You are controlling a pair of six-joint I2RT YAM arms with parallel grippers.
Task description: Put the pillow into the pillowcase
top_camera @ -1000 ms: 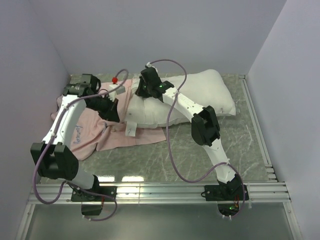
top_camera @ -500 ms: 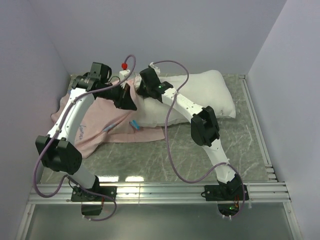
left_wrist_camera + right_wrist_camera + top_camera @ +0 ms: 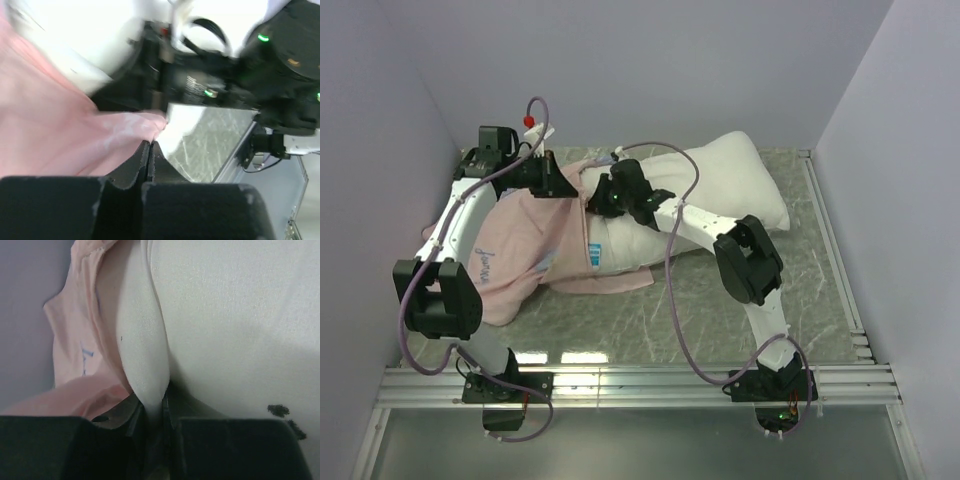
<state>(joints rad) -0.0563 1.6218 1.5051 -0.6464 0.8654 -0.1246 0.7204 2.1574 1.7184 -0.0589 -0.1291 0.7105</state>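
The pillowcase's opening is held lifted beside the pinched pillow fold, so I should tuck my right gripper under the pillowcase's pink edge (image 3: 582,218) (image 3: 110,362) and let go of the pillow fold there.
The white pillow (image 3: 730,185) lies across the back of the table, and pink cloth covers its left end. The pale pink pillowcase (image 3: 515,245) spreads to the left, with the pillow's blue-and-white label at its mouth. My left gripper (image 3: 565,183) holds the case's upper edge lifted. In the left wrist view the left gripper (image 3: 150,145) is shut on that pink pillowcase (image 3: 50,135). My right gripper (image 3: 600,200) sits at the case's mouth. In the right wrist view the right gripper (image 3: 155,405) pinches a fold of the pillow (image 3: 225,315), with the pillowcase (image 3: 70,340) draped to the left.
Lilac walls close in the back, left and right. A metal rail (image 3: 640,378) runs along the near edge and another rail (image 3: 830,250) down the right side. Bare marble table (image 3: 670,320) shows in front of the pillow. Purple cables loop over both arms.
My left gripper has risen and moved back with the pillowcase edge, drawing pink cloth over the pillow's left end. My right gripper has shifted slightly nearer, still gripping the pillow.
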